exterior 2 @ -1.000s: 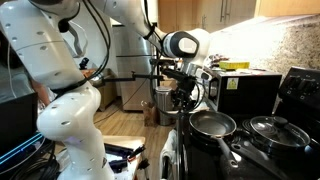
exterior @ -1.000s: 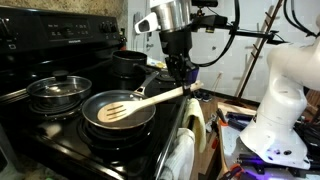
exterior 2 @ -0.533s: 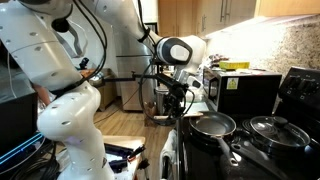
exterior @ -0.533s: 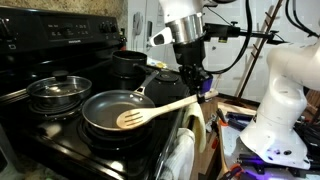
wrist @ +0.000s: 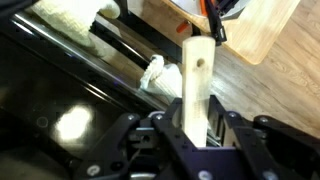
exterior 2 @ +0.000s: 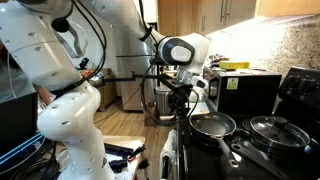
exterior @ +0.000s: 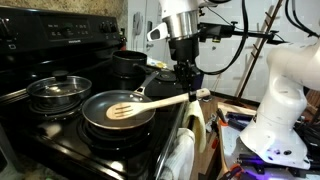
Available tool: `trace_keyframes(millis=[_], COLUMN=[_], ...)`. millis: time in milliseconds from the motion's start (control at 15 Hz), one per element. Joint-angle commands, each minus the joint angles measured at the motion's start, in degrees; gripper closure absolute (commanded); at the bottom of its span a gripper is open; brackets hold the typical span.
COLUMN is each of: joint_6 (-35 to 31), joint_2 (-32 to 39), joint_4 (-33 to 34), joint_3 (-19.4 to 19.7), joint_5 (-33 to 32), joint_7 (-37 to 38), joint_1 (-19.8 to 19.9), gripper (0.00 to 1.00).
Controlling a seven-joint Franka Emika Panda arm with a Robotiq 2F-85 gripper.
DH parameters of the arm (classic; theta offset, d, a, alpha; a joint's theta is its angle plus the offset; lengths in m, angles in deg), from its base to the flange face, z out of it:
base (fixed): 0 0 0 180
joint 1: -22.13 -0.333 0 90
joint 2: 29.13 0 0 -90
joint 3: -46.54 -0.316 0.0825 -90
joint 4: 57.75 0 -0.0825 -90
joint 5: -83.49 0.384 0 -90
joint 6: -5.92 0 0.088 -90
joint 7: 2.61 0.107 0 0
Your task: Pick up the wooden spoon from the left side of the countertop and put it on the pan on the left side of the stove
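Observation:
Next, the gripper lowers the handle outward toward the pan's near rim [exterior: 153, 108] and releases it, as the slotted head is over the pan [exterior: 105, 104], the handle still raised.
The wooden spoon [exterior: 150, 103] is held by its handle end in my gripper [exterior: 188, 92], which is shut on it. Its slotted head [exterior: 122, 111] hangs over the dark inside of the pan [exterior: 105, 104] on the front burner of the black stove [exterior: 60, 125]. In the wrist view the handle [wrist: 197, 85] stands between the two black fingers, its end with a small hole sticking out past them. In an exterior view my gripper [exterior 2: 183, 100] is just off the stove's front edge, next to the pan [exterior 2: 212, 125]; the spoon is hard to make out there.
A steel pot with a glass lid [exterior: 58, 90] sits beside the pan and a dark deep pot [exterior: 130, 64] stands behind it. A towel [exterior: 183, 150] hangs on the oven door. A wooden board [wrist: 262, 30] is raised above the floor.
The spoon's head swung out toward the pan's front rim, then came back over the pan's middle and a little higher. My gripper stays shut on the handle.

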Motion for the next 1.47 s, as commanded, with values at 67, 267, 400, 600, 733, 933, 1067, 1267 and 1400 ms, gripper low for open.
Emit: trace_keyframes(millis=[67,267,400,600,733,933,1067,1267,1400], joint_6=[-5.1,-1.68,-0.3,0.61,0.8,1.23,1.1,1.37,1.72], joint_2=[3.19,5.39,6.34,8.33,9.51,11.69,13.08,14.4,15.1], joint_4=[1.24,2.78,3.57,5.44,6.61,8.29,8.57,8.65,9.13], joint_3=[1.09,1.68,1.92,2.03,1.91,1.94,2.16,2.3,2.25], joint_5=[1.29,0.8,0.32,0.57,0.61,0.76,1.05,0.71,0.53], joint_7=[-5.9,-6.44,-6.23,-5.88,-5.56,-5.76,-6.28,-5.71,-5.74], joint_1=[0.14,0.76,1.29,1.71,2.08,2.48,3.02,3.88,4.29], gripper=[0.93,0.93,0.93,0.93,0.93,0.93,0.93,0.93,0.93])
